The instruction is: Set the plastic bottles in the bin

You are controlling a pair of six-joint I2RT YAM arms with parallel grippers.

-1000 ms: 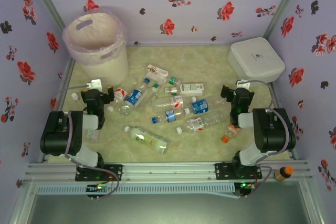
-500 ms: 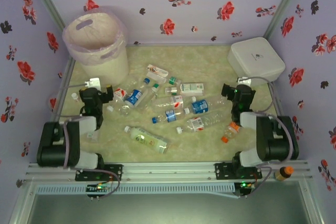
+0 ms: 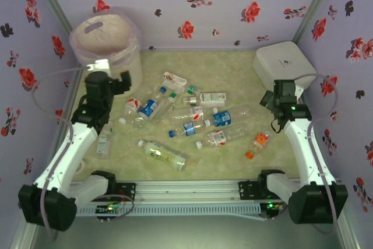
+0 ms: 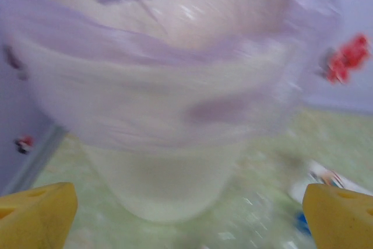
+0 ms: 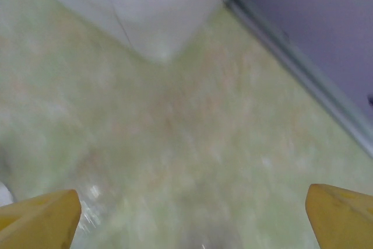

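My right gripper needs to move back and down next, onto the clear bottom end of the orange-labelled bottle [image 3: 266, 134] [image 5: 210, 239]. That end faces my right gripper, and the bottle's cap points away.
Several clear plastic bottles lie scattered over the middle of the table, among them a blue-labelled one [image 3: 150, 108], a green-labelled one [image 3: 163, 154] and a red-labelled one [image 3: 217, 138]. The bin [image 3: 108, 51], a white bucket lined with a pinkish bag, stands at the back left. My left gripper [image 3: 116, 83] hangs open just in front of it, holding nothing. In the left wrist view the bin [image 4: 169, 103] looms blurred between the yellow fingertips [image 4: 35, 214]. My right gripper [image 3: 281, 93] is open and empty beside the white box, right of the bottles.
A flat white lidded box [image 3: 284, 65] sits at the back right, and its corner [image 5: 145, 4] shows in the right wrist view. An orange-labelled, orange-capped bottle [image 3: 257, 143] lies near the right arm. One small bottle [image 3: 104, 143] rests by the left wall. Floral walls enclose three sides.
Both arms have unfolded and reached away from their bases: the left gripper rose toward the bin, the right toward the white box. Both stayed open. The bottles have not moved.
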